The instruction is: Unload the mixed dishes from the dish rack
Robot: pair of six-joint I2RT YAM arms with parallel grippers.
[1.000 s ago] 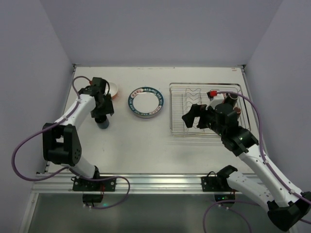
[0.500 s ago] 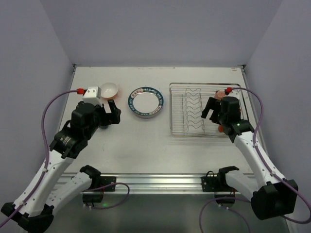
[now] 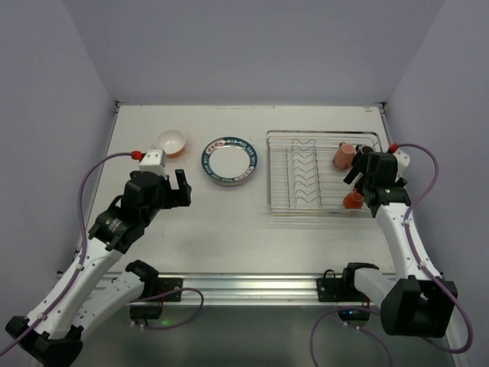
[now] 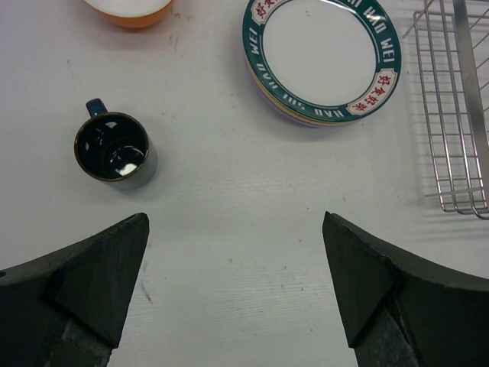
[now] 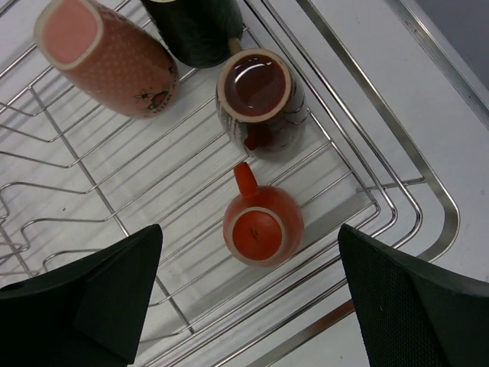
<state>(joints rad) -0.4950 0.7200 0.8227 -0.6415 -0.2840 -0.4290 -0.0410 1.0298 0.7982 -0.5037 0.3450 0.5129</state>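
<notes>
Next, my right gripper goes down around the orange mug's rounded body (image 5: pixel 263 226) and closes, since the upturned orange mug's handle points toward the brown mug (image 5: pixel 260 95), clear of both fingers.
The silver dish rack (image 3: pixel 321 135) stands at the right. Its right end holds an upturned pink mug (image 5: pixel 107 53), a black mug (image 5: pixel 199 27), a brown mug (image 5: pixel 260 95) and an upturned orange mug (image 5: pixel 262 227). My right gripper (image 3: pixel 356 170) is open above them, and the orange mug shows between its fingers (image 5: pixel 248 232). A stack of plates (image 3: pixel 229 160) topped by a dark-rimmed white one, an orange bowl (image 3: pixel 171 142) and a dark blue mug (image 4: pixel 114 149) sit on the table. My left gripper (image 4: pixel 235 222) is open and empty over bare table near that mug.
The rack's zigzag dividers (image 3: pixel 302 177) hold no plates. The rack's left end (image 4: pixel 467 69) shows at the right of the left wrist view. The left arm (image 3: pixel 141 202) covers the dark blue mug in the top view. Grey walls enclose the table on three sides.
My left arm has drawn back from the dark blue mug, which now stands alone on the table. My right arm has swung right, over the mugs in the rack.
</notes>
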